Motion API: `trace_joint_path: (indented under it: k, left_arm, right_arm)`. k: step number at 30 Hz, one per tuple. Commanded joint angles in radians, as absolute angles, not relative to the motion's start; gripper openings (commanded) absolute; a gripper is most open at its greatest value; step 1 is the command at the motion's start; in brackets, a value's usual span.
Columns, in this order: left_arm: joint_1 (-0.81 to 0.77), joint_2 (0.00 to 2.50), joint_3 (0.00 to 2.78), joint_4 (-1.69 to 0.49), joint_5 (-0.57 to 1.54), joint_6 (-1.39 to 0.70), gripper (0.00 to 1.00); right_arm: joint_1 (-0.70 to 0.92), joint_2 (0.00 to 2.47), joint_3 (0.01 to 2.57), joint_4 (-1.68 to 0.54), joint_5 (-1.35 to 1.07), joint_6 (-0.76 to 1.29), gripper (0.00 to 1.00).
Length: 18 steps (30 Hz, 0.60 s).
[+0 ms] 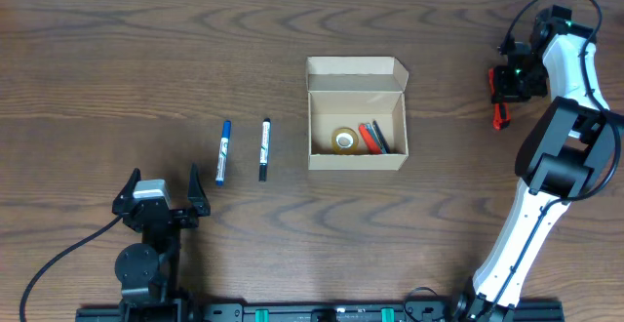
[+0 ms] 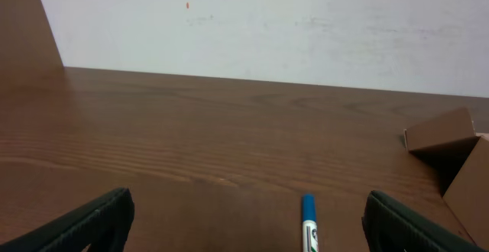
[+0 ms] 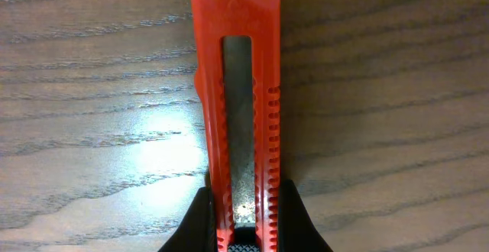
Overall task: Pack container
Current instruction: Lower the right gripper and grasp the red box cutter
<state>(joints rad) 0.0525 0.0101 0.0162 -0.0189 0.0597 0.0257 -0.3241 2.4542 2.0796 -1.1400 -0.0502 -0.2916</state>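
The lid is folded back, so I should next lift my right gripper, move it to the left in the overhead view and lower it into the container (image 1: 357,127) to let go of the box cutter.
The tan cardboard container (image 1: 357,127) stands open at the table's middle, flap lid folded back; a roll of tape (image 1: 344,140) and a red and black stapler (image 1: 373,137) lie inside. A blue marker (image 1: 222,152) and a black marker (image 1: 264,148) lie to its left. My right gripper (image 1: 502,96) is at the far right, shut on a red box cutter (image 3: 238,92) that points away over the wood. My left gripper (image 1: 161,197) is open and empty near the front edge, just short of the blue marker (image 2: 309,220). The container's corner (image 2: 451,141) shows in the left wrist view.
The dark wooden table (image 1: 127,68) carries nothing else. A white wall (image 2: 267,23) rises behind its far edge. The right arm's white body (image 1: 531,215) runs along the right side. A black cable (image 1: 58,259) trails from the left arm's base.
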Motion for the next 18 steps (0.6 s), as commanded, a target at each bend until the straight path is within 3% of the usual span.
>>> trace_joint_path:
  k: [1, 18]
  left_arm:
    - [0.056, 0.004, 0.005, -0.071, 0.071, 0.022, 0.95]
    - [0.056, 0.004, 0.005, -0.071, 0.071, 0.022, 0.95]
  right_arm:
    - [-0.313, 2.460, 2.080, -1.141, -0.062, -0.266, 0.01]
    - [-0.313, 2.459, 2.302, -1.249, -0.151, -0.232, 0.01]
